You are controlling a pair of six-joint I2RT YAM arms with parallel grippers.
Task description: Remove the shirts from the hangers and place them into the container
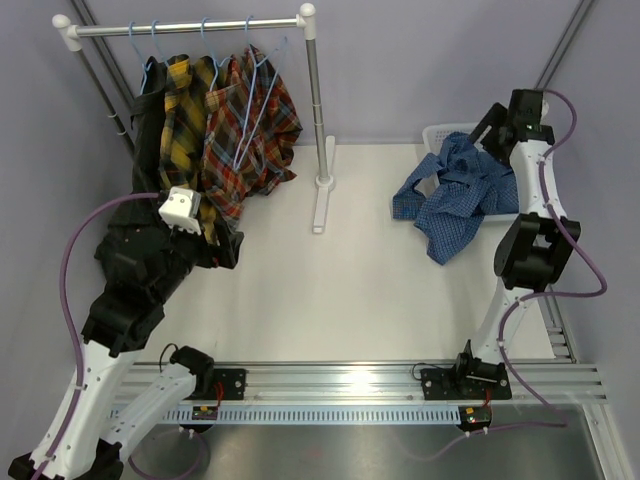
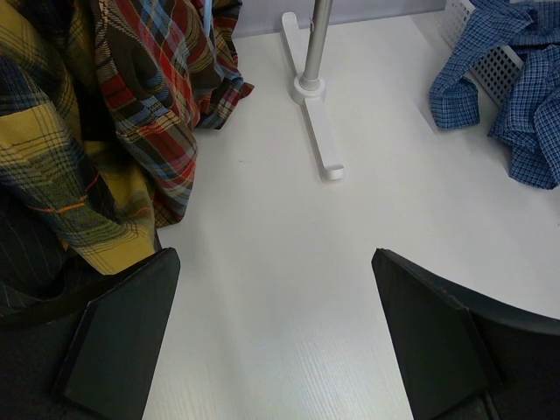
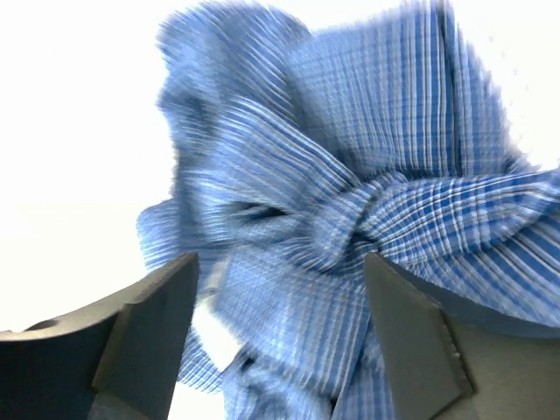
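My right gripper shifts to the left in the top view next, then down onto the shirt flap nearest the bar (image 1: 408, 203), since that flap hangs outside the container (image 1: 440, 133).
The blue small-check shirt (image 1: 455, 195) lies crumpled half in the white mesh container (image 1: 440, 133) at the back right, with part of it spilling onto the table. My right gripper (image 1: 488, 135) hovers just above it, open; in the right wrist view the shirt (image 3: 350, 175) fills the space below the spread gripper (image 3: 280, 262), blurred. The black shirt (image 1: 148, 110), the yellow-black plaid (image 1: 185, 115) and the red plaid (image 1: 255, 130) hang on light-blue hangers (image 1: 258, 75). My left gripper (image 1: 228, 248) is open and empty below their hems (image 2: 274, 258).
The white-and-metal rail (image 1: 190, 28) stands at the back left. Its post (image 1: 315, 100) and long white foot (image 2: 319, 140) reach into the middle of the table. An aluminium track (image 1: 350, 380) runs along the near edge between the arm bases.
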